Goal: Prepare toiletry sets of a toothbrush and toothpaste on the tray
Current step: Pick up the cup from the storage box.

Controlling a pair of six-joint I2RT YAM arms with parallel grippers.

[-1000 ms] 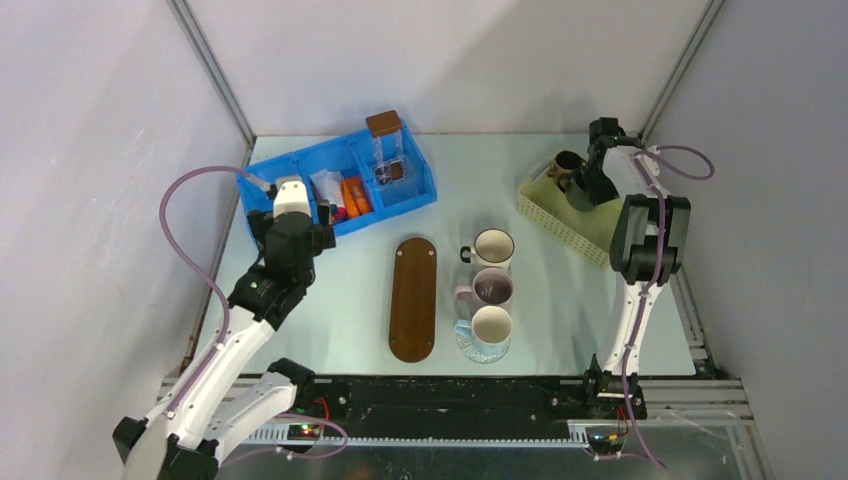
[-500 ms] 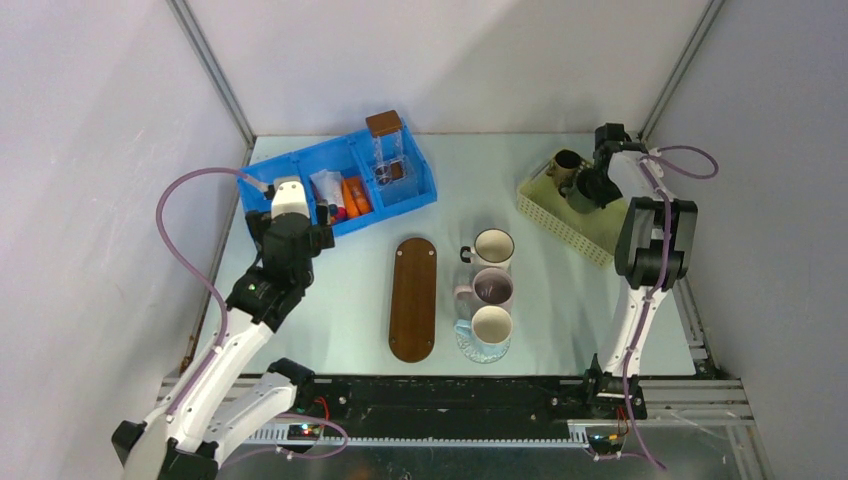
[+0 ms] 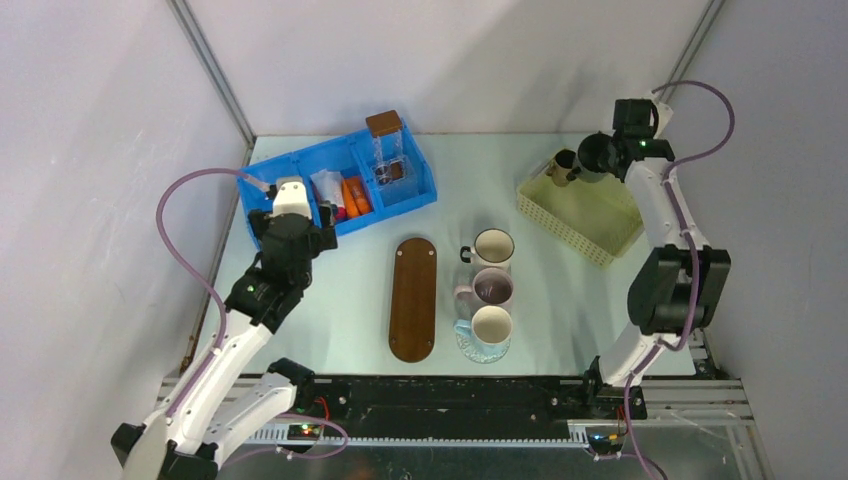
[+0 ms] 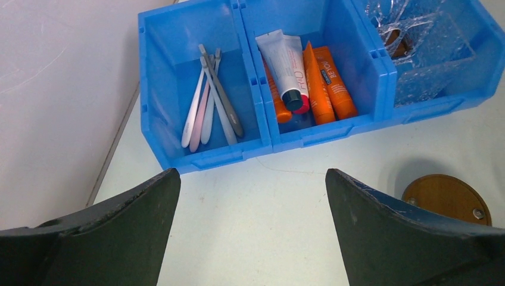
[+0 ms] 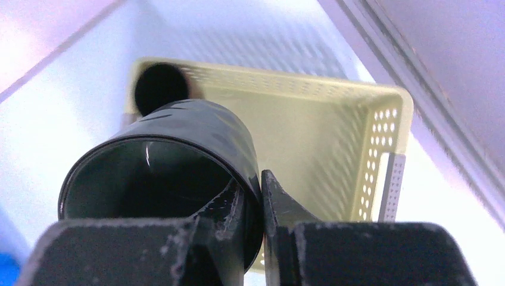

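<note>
My right gripper should next carry the black mug to the left in the top view and down onto the tray's far end (image 3: 416, 256), because the tray is bare.
Several grey and pale pink toothbrushes (image 4: 208, 98) lie in the left compartment of the blue bin (image 4: 208, 159). Orange toothpaste tubes (image 4: 324, 74) and two white tubes (image 4: 283, 59) lie in the middle compartment. The wooden tray (image 3: 413, 298) lies bare at mid table; its end shows in the left wrist view (image 4: 448, 196). My left gripper (image 4: 253, 173) is open and empty, just in front of the bin (image 3: 335, 190). My right gripper (image 5: 255, 179) is shut on the rim of a black mug (image 5: 161, 167), held above the yellow basket (image 5: 381, 149).
A clear brown-lidded box (image 3: 385, 140) stands in the bin's right compartment. Three mugs (image 3: 491, 288) stand in a row right of the tray. A brown mug (image 3: 563, 165) sits at the basket's (image 3: 580, 215) left corner. Walls close in behind and on both sides.
My right arm has lifted the black mug up out of the basket and swung back. My left arm has hardly moved.
</note>
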